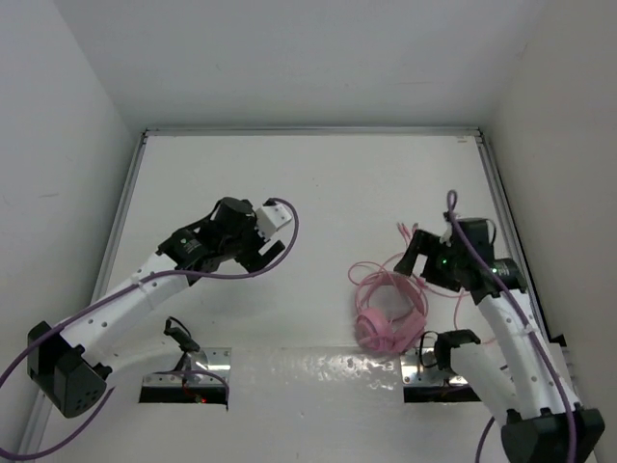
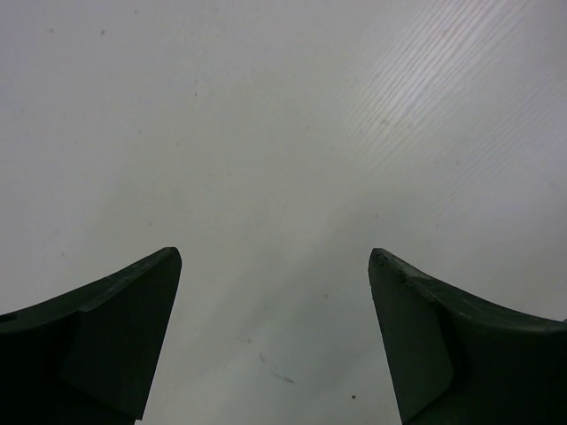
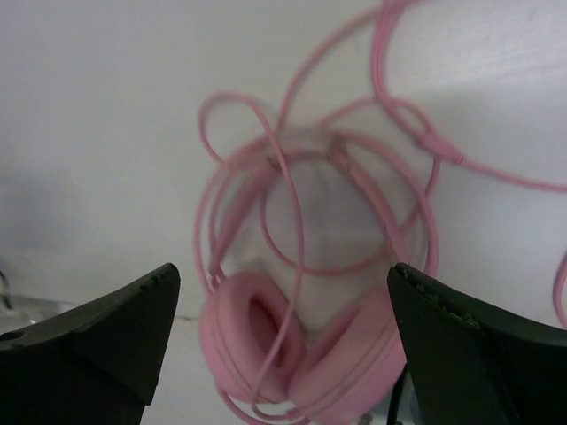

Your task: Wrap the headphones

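My right gripper comes down and back onto the headband's side by the cable joint (image 1: 422, 301) next, which lies below it, nearer my base, clear of the draped loop.
The pink headphones (image 1: 384, 323) lie on the white table at the right, near the front, their earcups close together. The thin pink cable (image 1: 371, 273) lies in loose loops over and beside the headband. In the right wrist view the earcups (image 3: 292, 354) sit low between my fingers, with cable loops (image 3: 292, 204) above them. My right gripper (image 1: 415, 253) is open and empty, hovering above and just behind the headphones. My left gripper (image 1: 265, 253) is open and empty over bare table at the centre left; its view shows only table between the fingers (image 2: 115, 336).
White walls enclose the table on three sides. A shiny taped strip (image 1: 318, 371) runs along the near edge between the two arm bases. Purple arm cables (image 1: 289, 231) loop off both arms.
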`<state>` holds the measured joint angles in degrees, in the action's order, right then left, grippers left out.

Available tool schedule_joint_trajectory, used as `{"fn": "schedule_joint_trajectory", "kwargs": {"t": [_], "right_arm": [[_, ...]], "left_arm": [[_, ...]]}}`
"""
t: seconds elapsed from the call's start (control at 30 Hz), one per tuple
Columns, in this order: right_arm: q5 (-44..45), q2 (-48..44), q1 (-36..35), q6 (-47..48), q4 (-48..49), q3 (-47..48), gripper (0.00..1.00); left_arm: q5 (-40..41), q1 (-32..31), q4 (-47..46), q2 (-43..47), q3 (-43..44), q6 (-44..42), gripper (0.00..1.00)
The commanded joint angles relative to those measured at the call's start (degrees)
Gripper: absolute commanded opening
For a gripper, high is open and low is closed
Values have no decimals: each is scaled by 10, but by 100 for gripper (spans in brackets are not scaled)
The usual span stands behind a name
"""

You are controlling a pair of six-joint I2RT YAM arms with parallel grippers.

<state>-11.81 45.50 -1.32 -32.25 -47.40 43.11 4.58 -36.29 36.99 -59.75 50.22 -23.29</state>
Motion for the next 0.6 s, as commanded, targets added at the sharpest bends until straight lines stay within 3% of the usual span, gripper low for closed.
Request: {"fn": "schedule_joint_trajectory", "kwargs": {"t": [0.0, 0.03, 0.17, 0.37, 0.47, 0.5, 0.53, 0.57], "right_arm": [[122, 10, -95, -61, -71, -64, 99], [176, 13, -153, -83, -73, -91, 99], [286, 44, -241, -167, -75, -110, 99], [262, 116, -274, -193, -35, -145, 98], [257, 117, -274, -193, -12, -152, 34], [256, 114, -275, -193, -10, -147, 16], [254, 108, -274, -187, -2, -137, 0], [253, 107, -274, -179, 4, -131, 0]], "left_arm": [[-72, 3, 3, -8, 36, 37, 84], [-75, 3, 5, -17, 37, 39, 84], [-55, 3, 1, -6, 20, 42, 84], [-33, 0, 10, 1, 45, 33, 84], [-28, 0, 12, 1, 51, 39, 83], [-33, -4, 18, -5, 56, 39, 83], [-38, -7, 25, -7, 66, 36, 83], [-43, -7, 28, -7, 69, 31, 82]]}}
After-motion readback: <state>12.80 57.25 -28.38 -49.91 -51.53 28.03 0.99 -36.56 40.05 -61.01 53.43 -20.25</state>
